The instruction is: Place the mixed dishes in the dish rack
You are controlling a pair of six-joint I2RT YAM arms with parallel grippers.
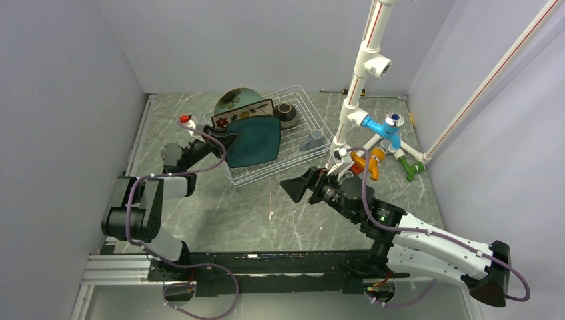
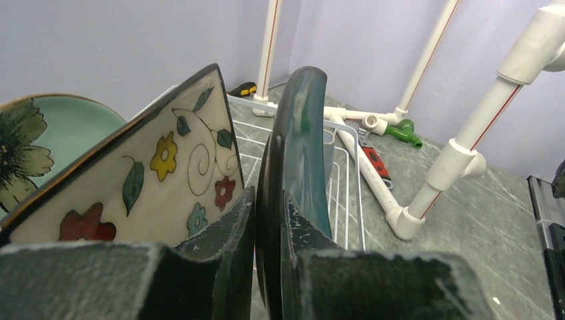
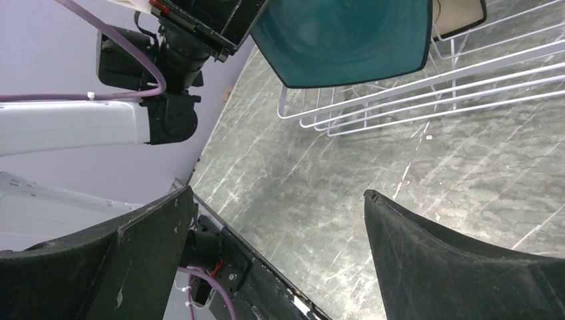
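Observation:
Next, my left gripper goes down toward the right in the top view into the rack's front part (image 1: 256, 171) (image 2: 340, 200). Then it releases the teal plate, whose bottom hangs above the rack's wires.
The white wire dish rack (image 1: 306, 107) stands at the back middle of the table. In it stand the pale green flower plate (image 1: 234, 100), the cream floral square plate (image 1: 243, 112), the brown bowl (image 1: 287, 113) and the small grey mug (image 1: 314, 139). My left gripper (image 1: 230, 138) is shut on the left edge of the dark teal square plate (image 1: 256, 141), holding it upright over the rack's front left part. In the left wrist view the teal plate (image 2: 300, 140) sits edge-on between my fingers (image 2: 230, 233), beside the cream plate (image 2: 160, 180). My right gripper (image 1: 298, 187) is open and empty in front of the rack.
A white pipe stand (image 1: 360, 73) with blue, orange and green fittings (image 1: 386, 130) rises right of the rack. A second white pipe (image 1: 486, 80) slants up at the far right. Purple walls close in the left, back and right sides.

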